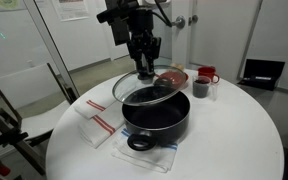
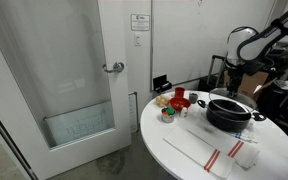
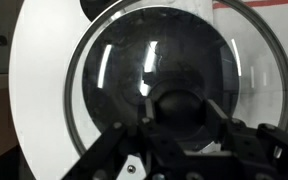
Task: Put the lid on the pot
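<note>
My gripper moves down over the black pot's opening (image 1: 163, 112) (image 3: 166, 75) below it next and releases the lid's knob there, because the lid still hangs above the pot's rim.
My gripper (image 1: 144, 66) is shut on the dark knob of the clear glass lid (image 1: 136, 88). The lid hangs tilted, its lower edge at the back rim of the wide black pot (image 1: 156, 117) with loop handles. In the wrist view the fingers (image 3: 177, 118) clamp the round knob, and the lid's glass (image 3: 134, 60) with its metal rim fills the frame above the white table. In an exterior view the gripper (image 2: 233, 84) holds the lid (image 2: 227, 96) just over the pot (image 2: 232, 113).
The pot stands on a white cloth on a round white table (image 1: 234, 140). A red bowl (image 1: 171, 77), a red mug (image 1: 206, 75) and a small dark cup (image 1: 200, 89) sit behind the pot. A striped towel (image 1: 96, 124) lies beside it. A chair (image 1: 24, 100) stands near the table.
</note>
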